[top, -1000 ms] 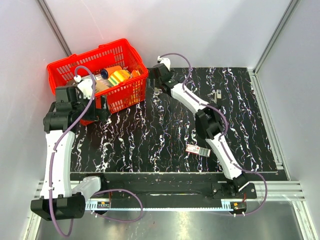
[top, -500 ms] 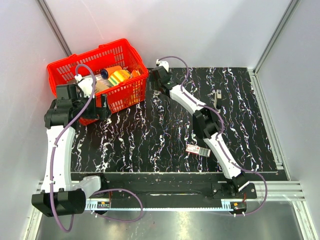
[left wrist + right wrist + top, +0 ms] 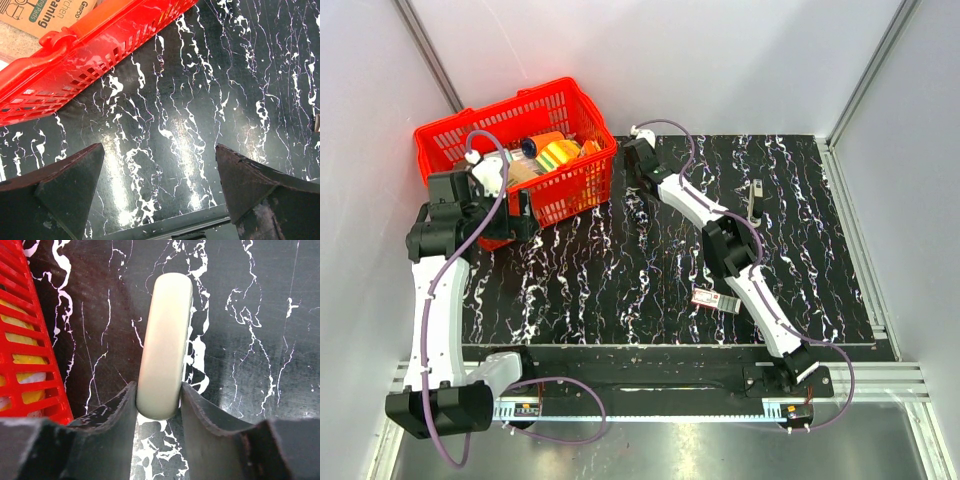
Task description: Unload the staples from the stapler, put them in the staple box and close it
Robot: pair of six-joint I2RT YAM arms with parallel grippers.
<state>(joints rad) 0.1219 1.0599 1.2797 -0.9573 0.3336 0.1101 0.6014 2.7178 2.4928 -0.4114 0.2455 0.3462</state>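
The right gripper moves back and to the left in the top view next and releases the stapler, since the bare tabletop before the basket lies that way.
The stapler (image 3: 165, 340) is a slim, pale grey rounded bar lying on the black marbled table, just right of the red basket. My right gripper (image 3: 158, 386) is shut on its near end, one dark finger pressed against each side. From above, the right gripper (image 3: 640, 203) covers the stapler beside the basket's right corner. My left gripper (image 3: 159, 147) stands wide open over bare table, nothing between its fingers, and sits at the basket's front wall in the top view (image 3: 528, 215).
The red basket (image 3: 450, 140) with packaged goods fills the far left; its wall (image 3: 30, 340) is close to my right gripper's left finger. A small red-and-white box (image 3: 716, 298) lies mid-table. A small slim metal-and-dark object (image 3: 755, 196) lies far right.
My right gripper has moved slightly toward the basket and lower, and its jaws have gone from wide open to shut on the stapler. The left arm has barely shifted.
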